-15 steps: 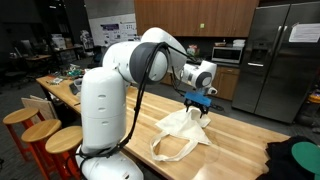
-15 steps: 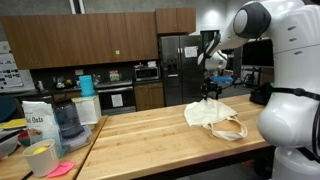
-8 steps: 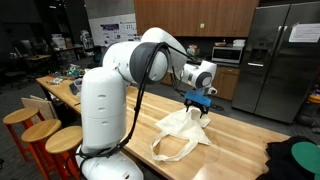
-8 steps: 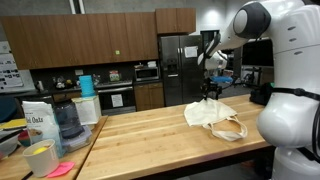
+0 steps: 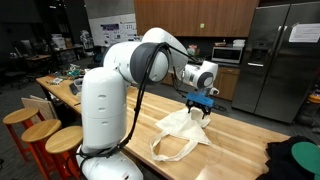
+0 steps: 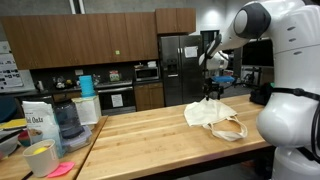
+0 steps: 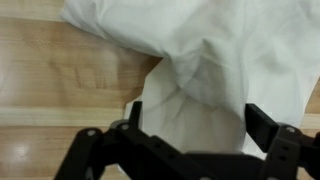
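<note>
I should shift my gripper to the right in the wrist view and down to close on the raised fold, which is below it, nearer that side's finger.
A cream cloth tote bag [image 5: 183, 130] lies crumpled on the wooden counter [image 5: 120, 118], its handle loop [image 5: 170, 152] toward the counter's front edge. It also shows in an exterior view [image 6: 214, 115] and fills the wrist view [image 7: 215, 55]. My gripper [image 5: 200, 108] hangs just over the bag's far end, fingers pointing down; it also shows in an exterior view [image 6: 211, 93]. In the wrist view the gripper [image 7: 195, 120] is open, its two black fingers straddling a raised fold of the cloth. Nothing is held.
A blender [image 6: 66, 122], a bag [image 6: 38, 124] of oats, a white cup [image 6: 41, 158] and a teal cup [image 6: 87, 85] stand at one end of the counter. Dark cloth [image 5: 295, 158] lies at the other end. Wooden stools [image 5: 40, 135] stand beside the counter. A steel fridge [image 5: 282, 60] stands behind.
</note>
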Robot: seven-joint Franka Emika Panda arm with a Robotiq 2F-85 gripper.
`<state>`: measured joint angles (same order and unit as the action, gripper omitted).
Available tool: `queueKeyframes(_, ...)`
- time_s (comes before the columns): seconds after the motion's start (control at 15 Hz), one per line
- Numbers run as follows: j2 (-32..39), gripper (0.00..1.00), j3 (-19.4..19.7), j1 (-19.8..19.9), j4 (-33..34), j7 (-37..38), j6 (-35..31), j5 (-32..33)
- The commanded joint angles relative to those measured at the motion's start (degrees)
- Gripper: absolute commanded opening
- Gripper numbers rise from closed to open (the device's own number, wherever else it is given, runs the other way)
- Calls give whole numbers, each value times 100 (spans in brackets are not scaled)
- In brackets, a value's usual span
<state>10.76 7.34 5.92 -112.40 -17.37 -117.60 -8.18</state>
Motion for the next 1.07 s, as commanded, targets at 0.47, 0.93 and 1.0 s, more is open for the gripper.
queueKeyframes(0.47,196,100,-443,-17,185,-262,206,-53)
queueKeyframes(0.93,398,52,-509,-22,140,-129,28,105)
queueKeyframes(1.0,401,45,-493,-6,122,-115,-33,125)
